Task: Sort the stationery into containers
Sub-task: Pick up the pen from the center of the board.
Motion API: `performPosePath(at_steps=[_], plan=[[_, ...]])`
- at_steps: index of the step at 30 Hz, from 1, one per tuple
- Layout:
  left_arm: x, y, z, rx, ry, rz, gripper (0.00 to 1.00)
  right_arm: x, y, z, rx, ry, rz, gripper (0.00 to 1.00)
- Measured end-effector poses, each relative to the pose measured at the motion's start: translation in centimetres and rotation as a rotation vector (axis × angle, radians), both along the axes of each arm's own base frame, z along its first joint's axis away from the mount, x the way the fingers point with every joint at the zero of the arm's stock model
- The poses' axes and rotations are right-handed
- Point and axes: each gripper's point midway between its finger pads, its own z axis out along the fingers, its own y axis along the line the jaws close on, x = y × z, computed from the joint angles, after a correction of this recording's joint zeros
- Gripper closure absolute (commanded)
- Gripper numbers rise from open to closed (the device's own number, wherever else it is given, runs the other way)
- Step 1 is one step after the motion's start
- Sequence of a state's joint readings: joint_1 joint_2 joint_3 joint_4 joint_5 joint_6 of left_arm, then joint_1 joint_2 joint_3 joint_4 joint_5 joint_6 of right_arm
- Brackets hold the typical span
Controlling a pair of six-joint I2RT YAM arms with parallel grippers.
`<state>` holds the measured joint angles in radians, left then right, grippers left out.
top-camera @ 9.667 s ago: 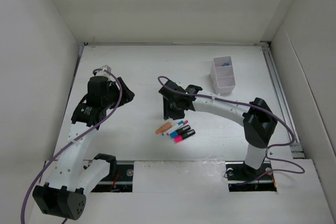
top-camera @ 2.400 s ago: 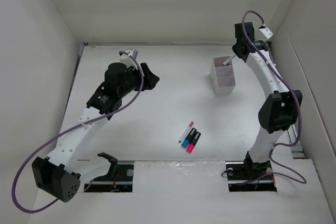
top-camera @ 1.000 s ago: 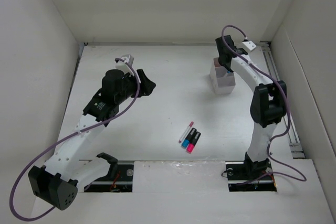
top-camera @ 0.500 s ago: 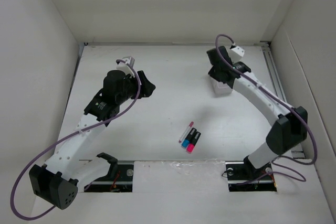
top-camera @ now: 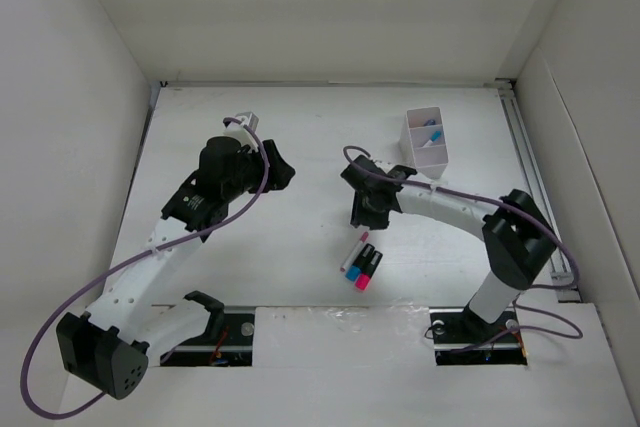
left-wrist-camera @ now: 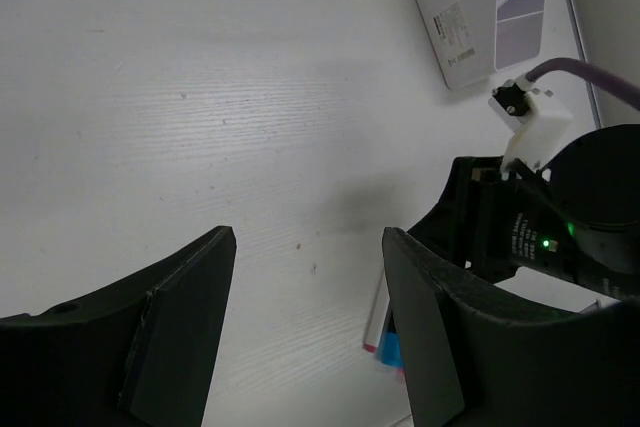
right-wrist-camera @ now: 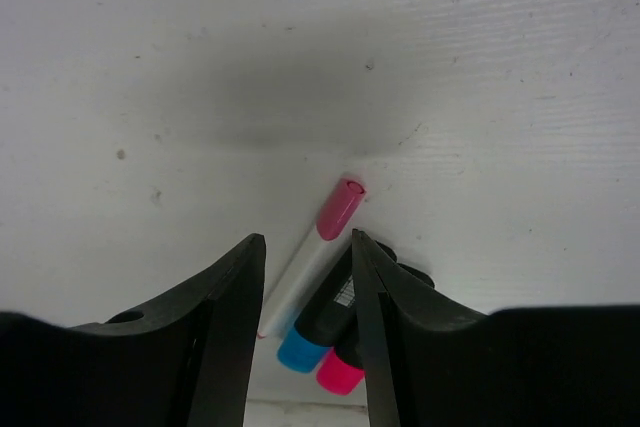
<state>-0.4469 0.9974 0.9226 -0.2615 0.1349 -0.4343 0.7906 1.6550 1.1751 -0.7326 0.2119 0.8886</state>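
My right gripper should next go down over the pen's pink cap and close on that end with the cap, because it is below my right gripper, between its open fingers.
A thin pen [top-camera: 354, 250] with a pink cap and two black markers, one blue-ended [top-camera: 362, 259] and one pink-ended [top-camera: 368, 273], lie side by side at the table's front middle. My right gripper [top-camera: 362, 215] hovers open and empty just behind them. In the right wrist view the right gripper [right-wrist-camera: 307, 247] has the pen [right-wrist-camera: 318, 247] between its open fingers, with the blue-ended marker [right-wrist-camera: 318, 322] and the pink-ended marker [right-wrist-camera: 340, 369] beside it. The white three-compartment box [top-camera: 426, 154] stands at the back right with small blue pieces inside. My left gripper [top-camera: 278, 169] is open and empty, up at the left middle.
White walls enclose the table on three sides. In the left wrist view my open left gripper [left-wrist-camera: 308, 247] looks toward the right arm [left-wrist-camera: 540, 227], the pen [left-wrist-camera: 378, 315] and the box [left-wrist-camera: 458, 22]. A metal rail [top-camera: 530, 177] runs along the right edge.
My right arm has swung from the box at the back right down and left to hover over the pen and markers. The left arm has moved a little to the right.
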Motion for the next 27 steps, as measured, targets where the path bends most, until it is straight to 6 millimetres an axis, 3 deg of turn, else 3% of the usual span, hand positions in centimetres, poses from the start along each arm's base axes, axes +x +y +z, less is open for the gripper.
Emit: performPosePath(at_steps=[3,16,18,23,27], plan=[[0.0,0.0,0.0,0.0,0.0,0.0,0.42,-0.5,-0.2,-1.6,-0.024,0.039,-0.008,0.54],[-0.1,0.1,0.2,-0.003,-0.006,0.0,0.42,-1.3,-0.5,-5.1,-0.062,0.111,-0.063,0.65],[-0.1,0.1,0.2,-0.003,-0.006,0.0,0.42,-1.3,-0.5,-5.1,-0.06,0.111,-0.069,0.68],[-0.1,0.1,0.2,-0.003,-0.006,0.0,0.42,-1.3,-0.3,-5.1,-0.049,0.114,-0.073,0.96],[-0.1,0.1,0.2,-0.003,-0.006,0.0,0.42,-1.1,0.3,-4.9,-0.023,0.112,-0.072,1.0]])
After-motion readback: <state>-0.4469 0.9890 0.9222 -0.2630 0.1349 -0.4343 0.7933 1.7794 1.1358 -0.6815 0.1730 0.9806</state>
